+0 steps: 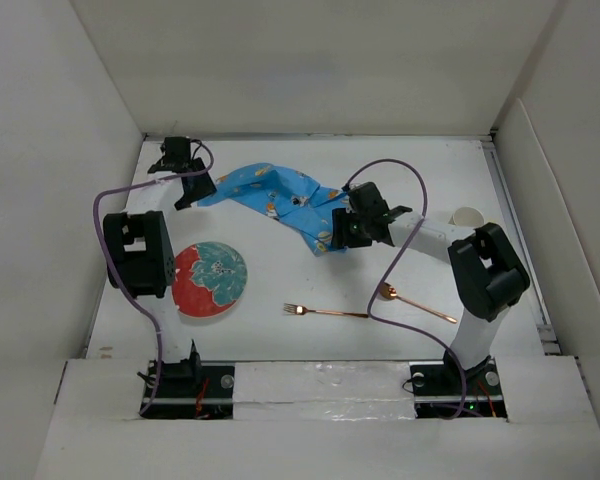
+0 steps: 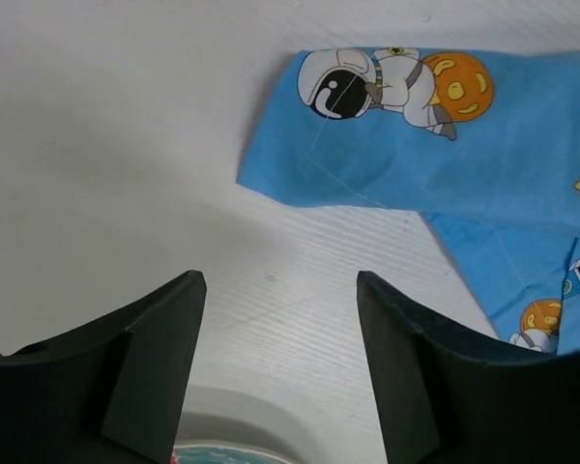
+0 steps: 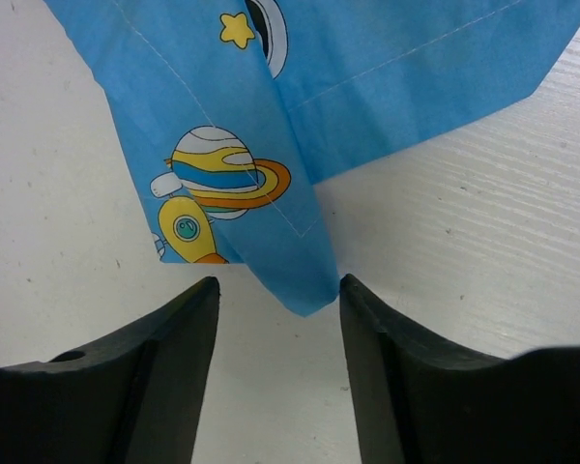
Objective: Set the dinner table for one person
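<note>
My right gripper should next move down and a little further onto the placemat and close over the placemat's near corner [image 3: 306,292], since the point of that corner is facing in between the open fingers.
The white dinner table [image 1: 280,270] holds a crumpled blue space-print placemat [image 1: 270,195] at the back middle. My left gripper [image 1: 195,190] is open and empty just left of the cloth's left corner; in the left wrist view the cloth [image 2: 435,155] lies ahead and to the right of the gripper [image 2: 278,280]. My right gripper [image 1: 338,238] is open at the cloth's near right corner. In the right wrist view that corner [image 3: 304,290] points down between the fingers of the gripper [image 3: 278,285], not gripped.
A red and teal plate [image 1: 210,279] lies front left; its rim shows in the left wrist view [image 2: 232,452]. A copper fork [image 1: 325,311] and spoon [image 1: 415,302] lie near the front. A white cup [image 1: 467,217] stands at the right. White walls surround the table.
</note>
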`<state>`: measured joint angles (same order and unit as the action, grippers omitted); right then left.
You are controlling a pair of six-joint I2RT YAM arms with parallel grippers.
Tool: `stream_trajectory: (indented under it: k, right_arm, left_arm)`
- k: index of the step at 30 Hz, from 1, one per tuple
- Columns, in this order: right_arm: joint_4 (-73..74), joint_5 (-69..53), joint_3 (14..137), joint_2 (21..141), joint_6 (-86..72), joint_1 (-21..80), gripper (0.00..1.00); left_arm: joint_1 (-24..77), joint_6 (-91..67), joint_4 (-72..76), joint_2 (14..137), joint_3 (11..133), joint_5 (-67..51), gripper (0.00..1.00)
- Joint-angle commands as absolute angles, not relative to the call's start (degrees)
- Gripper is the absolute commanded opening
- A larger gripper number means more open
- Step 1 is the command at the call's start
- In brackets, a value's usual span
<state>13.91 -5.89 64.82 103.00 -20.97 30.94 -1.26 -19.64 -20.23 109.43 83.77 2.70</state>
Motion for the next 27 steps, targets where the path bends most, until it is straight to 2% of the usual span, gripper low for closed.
stream_trajectory:
  k: [1,6,13,19,22,27]
  right_arm:
    - [12.7,-6.9,65.1,101.3,-19.7,30.6,0.6]
    - [12.0,-8.0,65.7,102.7,-18.5,30.6,0.61]
    - [12.9,-7.9,69.1,105.8,-17.9,30.6,0.5]
    - [14.2,-7.6,71.5,108.4,-17.6,30.6,0.54]
    - [14.2,-8.5,71.9,109.2,-17.6,30.6,0.52]
    - [14.1,-9.1,72.9,110.4,-17.7,30.6,0.43]
  left_arm:
    - [-1.2,-19.4,-19.6,110.7,85.8,-3.9,0.62]
    - [0.7,-18.1,-19.6,113.6,86.9,-2.5,0.63]
    - [0.7,-18.2,-20.5,118.9,91.2,-3.1,0.65]
    - [0.7,-17.9,-20.1,120.8,93.5,-3.3,0.69]
    - [0.7,-17.2,-20.6,122.3,95.7,-1.3,0.69]
    - [0.7,-16.7,-21.8,124.9,97.9,2.9,0.62]
